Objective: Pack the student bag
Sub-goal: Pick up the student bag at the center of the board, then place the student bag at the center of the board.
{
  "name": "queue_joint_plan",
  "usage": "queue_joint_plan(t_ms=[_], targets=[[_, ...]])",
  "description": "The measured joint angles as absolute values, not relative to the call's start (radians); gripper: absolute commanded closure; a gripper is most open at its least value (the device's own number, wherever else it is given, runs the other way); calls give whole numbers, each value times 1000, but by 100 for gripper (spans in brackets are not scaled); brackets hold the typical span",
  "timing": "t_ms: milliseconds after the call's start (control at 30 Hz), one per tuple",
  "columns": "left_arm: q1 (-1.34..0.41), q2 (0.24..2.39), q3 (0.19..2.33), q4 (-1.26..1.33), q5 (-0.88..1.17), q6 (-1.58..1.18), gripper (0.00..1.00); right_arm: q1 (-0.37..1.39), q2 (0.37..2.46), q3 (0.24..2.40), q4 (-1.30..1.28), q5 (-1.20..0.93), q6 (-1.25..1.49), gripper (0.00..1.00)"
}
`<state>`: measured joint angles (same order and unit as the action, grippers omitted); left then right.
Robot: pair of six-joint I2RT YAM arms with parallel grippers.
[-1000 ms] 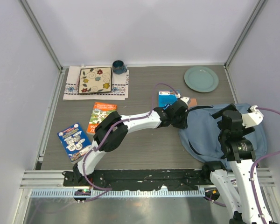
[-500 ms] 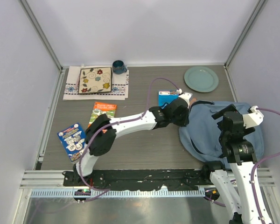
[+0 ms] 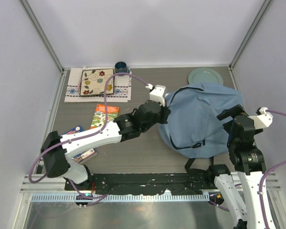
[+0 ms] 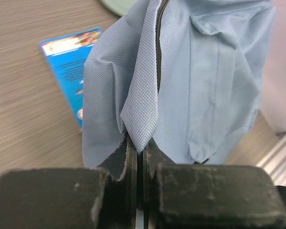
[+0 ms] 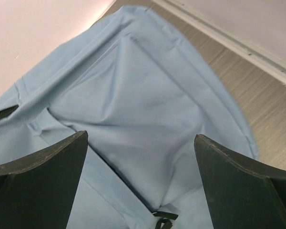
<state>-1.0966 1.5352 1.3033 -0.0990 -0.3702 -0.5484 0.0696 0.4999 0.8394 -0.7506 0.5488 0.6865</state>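
Observation:
My left gripper pulls the bag's fold to the left in the top view, toward the orange book (image 3: 104, 116), next. Then it goes down, since the lifted bag overlaps the green plate.
The student bag (image 3: 205, 119) is a big dusty-blue backpack, lifted and bunched at the right middle of the table, its black straps (image 3: 196, 162) trailing at the near side. My left gripper (image 3: 165, 107) is shut on a fold of fabric beside the zipper at the bag's left edge; in the left wrist view the fold (image 4: 142, 105) runs into the pinched jaws of the gripper (image 4: 141, 149). My right gripper (image 3: 230, 115) hovers over the bag's right side, open and holding nothing. Its view shows the gripper (image 5: 140, 139) above smooth blue cloth (image 5: 133, 109).
A blue book (image 4: 69, 55) lies flat behind the bag. An orange book (image 3: 105, 114) and another blue book (image 3: 81, 143) lie at the left, the latter partly under my left arm. A patterned tile on a placemat (image 3: 97, 82), a dark mug (image 3: 120, 67) and a green plate (image 3: 200, 74) stand at the back.
My left gripper has hauled the bag's edge up and to the left. The bag now stands raised, hiding the blue book and part of the plate from above. The right arm has barely moved.

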Motion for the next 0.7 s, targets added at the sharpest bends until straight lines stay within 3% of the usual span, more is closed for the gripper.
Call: queue_joint_plan(t_ms=[233,533,633,667,700], targets=[[-1018,1342,1070,-115,-476,-546,100,70,522,822,-661,375,648,2],[-846,1085,831,-165,-455,-541,100,70,602,730,-566,89,620,2],[-800,1076,791,-201,-437,-534,74,70,599,653,-560,29,618,2],[-794,1077,782,-213,-434,-530,44,70,595,630,-562,19,619,2],[-789,1078,776,-224,-433,-525,32,70,586,599,-561,7,622,2]])
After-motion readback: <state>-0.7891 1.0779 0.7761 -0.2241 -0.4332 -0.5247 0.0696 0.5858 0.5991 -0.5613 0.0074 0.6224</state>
